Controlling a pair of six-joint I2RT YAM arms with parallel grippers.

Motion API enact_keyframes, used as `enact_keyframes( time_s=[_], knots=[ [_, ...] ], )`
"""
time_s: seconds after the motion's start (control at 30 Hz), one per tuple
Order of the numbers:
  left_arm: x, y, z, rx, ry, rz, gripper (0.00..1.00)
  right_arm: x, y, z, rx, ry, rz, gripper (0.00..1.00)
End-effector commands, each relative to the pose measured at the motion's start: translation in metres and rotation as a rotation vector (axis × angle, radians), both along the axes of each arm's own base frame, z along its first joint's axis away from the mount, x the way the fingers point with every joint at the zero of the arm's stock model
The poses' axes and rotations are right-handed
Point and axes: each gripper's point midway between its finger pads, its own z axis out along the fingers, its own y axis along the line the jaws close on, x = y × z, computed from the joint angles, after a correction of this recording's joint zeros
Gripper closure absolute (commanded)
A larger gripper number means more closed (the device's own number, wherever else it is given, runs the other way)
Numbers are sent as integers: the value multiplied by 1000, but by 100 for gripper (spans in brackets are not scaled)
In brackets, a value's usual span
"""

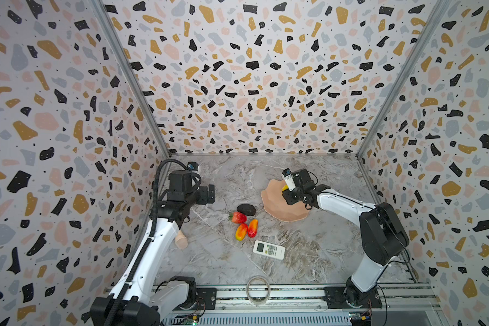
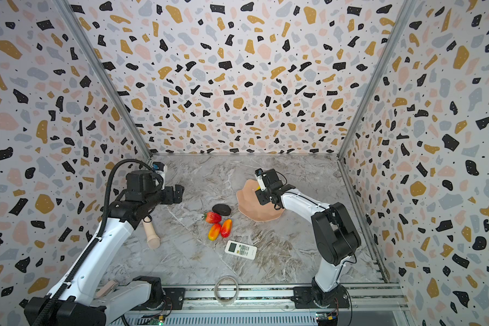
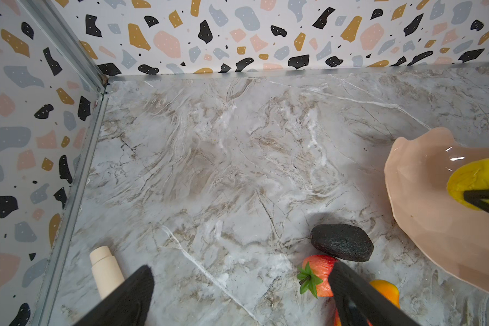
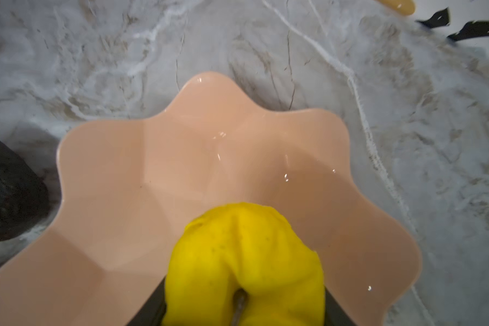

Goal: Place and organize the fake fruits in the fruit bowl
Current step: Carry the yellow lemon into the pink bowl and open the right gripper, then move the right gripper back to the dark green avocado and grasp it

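My right gripper lowers the bumpy yellow fruit (image 4: 243, 254) onto the bottom of the salmon-pink fruit bowl next and releases it, since the fruit bowl's bottom shows empty beneath it.
The salmon-pink fruit bowl (image 1: 283, 210) (image 2: 256, 213) sits on the marble table right of centre. My right gripper (image 1: 285, 188) (image 4: 244, 296) is over its far side, shut on the bumpy yellow fruit (image 4: 243, 254) (image 3: 472, 176). I cannot tell whether that fruit touches the bowl (image 4: 167, 169). Left of the bowl lie the dark oval fruit (image 1: 246, 209) (image 3: 342, 242), the strawberry (image 1: 237, 217) (image 3: 318, 275) and two mangoes (image 1: 241, 232) (image 1: 252, 228), close together. My left gripper (image 1: 206, 194) (image 3: 237, 282) hangs open and empty above the table, left of these fruits.
A white remote control (image 1: 268, 249) lies nearer the front, below the mangoes. A clear tape ring (image 1: 258, 290) rests at the front rail. A beige cylinder (image 1: 180, 240) (image 3: 105, 271) lies by the left arm. Patterned walls enclose the table on three sides.
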Motion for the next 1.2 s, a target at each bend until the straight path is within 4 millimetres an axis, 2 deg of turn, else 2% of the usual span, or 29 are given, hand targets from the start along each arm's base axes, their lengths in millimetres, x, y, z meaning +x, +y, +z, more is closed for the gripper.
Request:
enact_keyframes(
  time_s=[0.0,0.13,0.27,0.4,0.47,0.63,0.83,0.97,1.03,1.1,1.17],
  knots=[
    [3,0,1,5,-18,-8,0,9,12,2,63,-19,-1,64],
    [4,1,1,7,-18,-4,1,10,14,-14,58,8,-10,65],
    [4,1,0,9,-16,-4,0,10,11,-19,47,12,-19,64],
    [4,2,0,13,-16,-3,0,7,9,-23,35,18,-24,59],
    [4,2,0,13,-17,-2,1,5,9,-24,31,20,-25,54],
    [4,2,1,13,-18,-3,0,5,6,-24,12,18,-34,34],
    [4,1,0,14,-16,-4,0,9,7,-6,9,-13,-30,20],
    [4,1,0,13,-17,-4,0,11,9,17,-1,-50,-20,13],
    [4,1,0,13,-18,-4,0,10,13,31,-7,-79,-1,9],
    [4,2,0,14,-17,-4,0,8,24,49,-8,-111,43,1],
    [4,1,0,13,-17,-6,0,2,39,62,-9,-138,108,1]
  ],
)
